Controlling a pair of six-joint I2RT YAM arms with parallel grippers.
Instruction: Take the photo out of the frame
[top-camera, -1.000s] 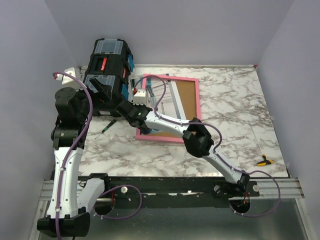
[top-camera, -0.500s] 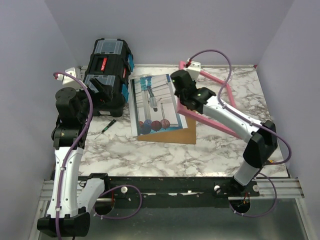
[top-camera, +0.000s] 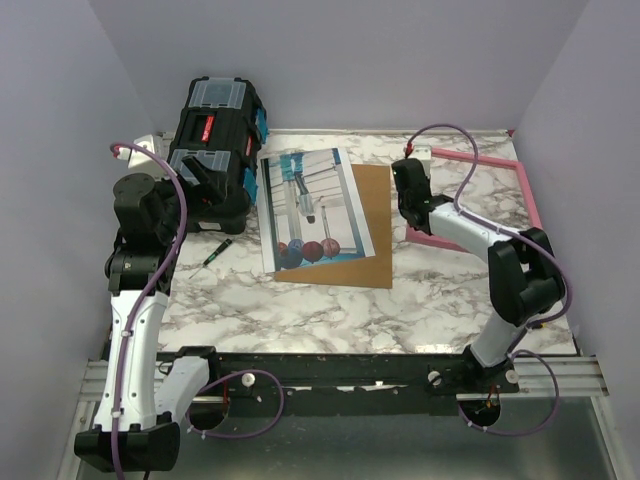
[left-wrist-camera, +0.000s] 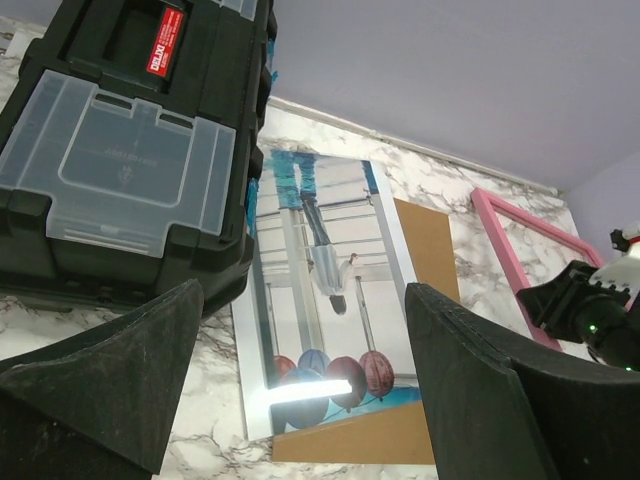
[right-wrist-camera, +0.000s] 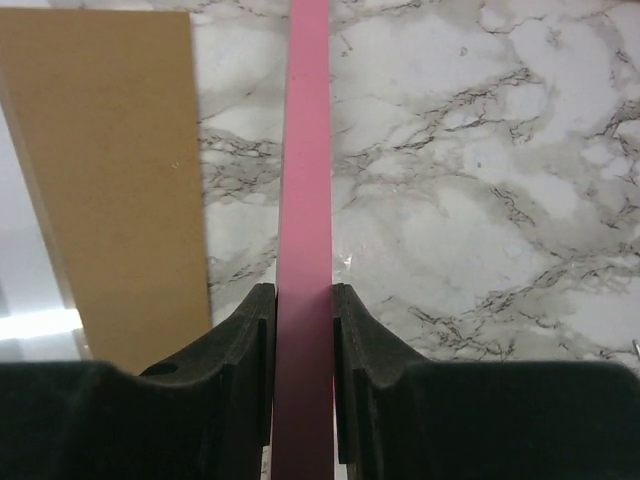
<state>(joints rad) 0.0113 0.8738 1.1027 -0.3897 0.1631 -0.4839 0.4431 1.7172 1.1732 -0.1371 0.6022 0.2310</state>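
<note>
I will move my right gripper away from the backing board next and bring the pink bar down onto bare marble, because the frame is away from the photo.
The photo (top-camera: 308, 206) lies flat on the marble table, face up, with its red and blue balls at the near end. It rests on a plain brown backing board (top-camera: 373, 215). The pink frame (top-camera: 526, 193) is at the right of the table, apart from the photo. My right gripper (top-camera: 412, 220) is shut on the frame's left bar (right-wrist-camera: 305, 150), which runs straight between the jaws (right-wrist-camera: 302, 330). My left gripper (top-camera: 203, 178) hangs open beside the toolbox, above the photo (left-wrist-camera: 330, 290), with nothing between its fingers (left-wrist-camera: 100, 380).
A black toolbox (top-camera: 215, 135) with clear lids stands at the back left, close to the photo's left edge. A small dark screwdriver (top-camera: 216, 253) lies in front of it. A yellow-and-black tool (top-camera: 527, 323) lies near the table's front right edge.
My right arm has carried the pink frame off the photo and over to the right side of the table. The photo and backing board now lie uncovered. The left arm has not moved.
</note>
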